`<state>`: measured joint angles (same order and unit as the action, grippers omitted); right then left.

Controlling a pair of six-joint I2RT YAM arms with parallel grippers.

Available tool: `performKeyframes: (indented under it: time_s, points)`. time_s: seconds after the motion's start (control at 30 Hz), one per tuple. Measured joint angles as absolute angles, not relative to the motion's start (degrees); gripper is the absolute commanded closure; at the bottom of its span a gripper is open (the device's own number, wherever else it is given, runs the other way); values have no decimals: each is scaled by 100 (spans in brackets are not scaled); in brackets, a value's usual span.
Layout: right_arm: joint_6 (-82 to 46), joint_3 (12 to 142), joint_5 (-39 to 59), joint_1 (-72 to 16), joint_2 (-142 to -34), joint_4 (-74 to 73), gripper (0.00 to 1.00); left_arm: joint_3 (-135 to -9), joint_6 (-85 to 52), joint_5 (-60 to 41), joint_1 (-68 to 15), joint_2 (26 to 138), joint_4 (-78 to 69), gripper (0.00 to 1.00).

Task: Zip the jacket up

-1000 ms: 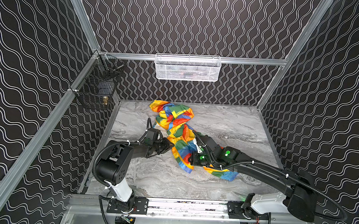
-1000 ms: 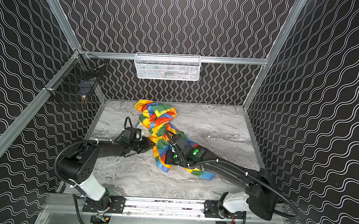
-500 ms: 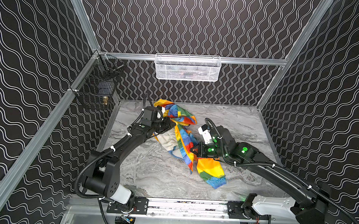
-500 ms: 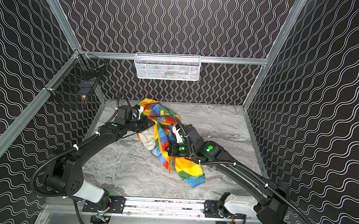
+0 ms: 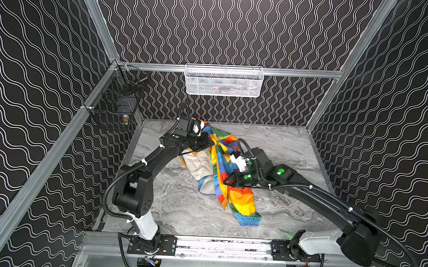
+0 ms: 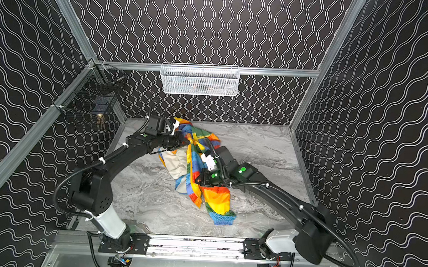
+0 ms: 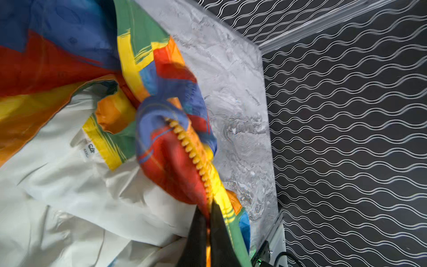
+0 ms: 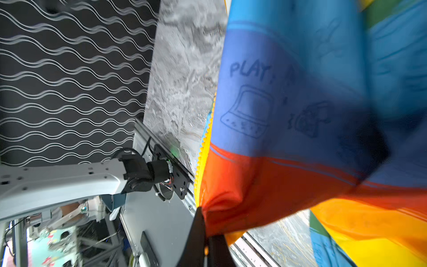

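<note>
My left gripper moves outward toward the jacket's far blue-and-orange end next and releases the jacket's upper front edge. That end lies just outward of my left gripper.
The rainbow-striped jacket hangs stretched between my two grippers over the marble table, its white lining facing left and one sleeve trailing toward the front. My left gripper is shut on the jacket's upper front edge, right at the orange-yellow zipper teeth. Lower down and nearer the front, my right gripper is shut on the red-orange fabric beside the yellow zipper edge. The zipper slider is not visible.
A white wire basket hangs on the back wall and a black wire basket on the left wall. The marble table is walled on three sides, with the arms' mounting rail along the front.
Both grippers rose from low over the crumpled jacket. The left one went up and toward the back wall, the right one slightly up and back, pulling the jacket out long and exposing the lining.
</note>
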<state>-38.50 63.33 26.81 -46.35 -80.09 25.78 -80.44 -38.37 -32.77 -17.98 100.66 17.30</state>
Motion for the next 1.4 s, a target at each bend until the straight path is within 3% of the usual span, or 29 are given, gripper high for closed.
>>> performKeyframes:
  time_s: [0.07,0.2,0.27,0.37,0.43,0.7,0.87,1.13,1.4]
  points:
    - [-3940,6300,2954,-4689,-8289,2375,87,-8239,-3756,-3138,-1780,10309,1686,100]
    - [-4296,6375,3299,-4718,-8934,1844,64,-8698,-3712,-3002,-1638,10812,1551,100]
    - [-4412,6545,3350,-4709,-9253,1678,57,-8954,-3712,-2967,-1570,11074,1525,100]
    - [-4493,6825,3367,-4709,-9601,1557,46,-9312,-3710,-2912,-1479,11454,1529,65]
    - [-4495,6995,3339,-4685,-9664,1573,40,-9485,-3708,-2886,-1448,11644,1553,51]
    - [-4174,7050,2661,-4034,-8962,2021,22,-9373,-3667,-2729,-1420,11426,1653,38]
    - [-3734,6954,1942,-3454,-8726,2523,19,-8879,-3605,-2349,-1253,10790,1909,37]
    - [-3109,7043,1402,-3181,-9443,3015,20,-7067,-3573,-2018,-1168,9059,2285,35]
    - [-2926,7159,1262,-3127,-10235,2998,23,-4602,-4174,-2130,-2174,6740,2386,33]
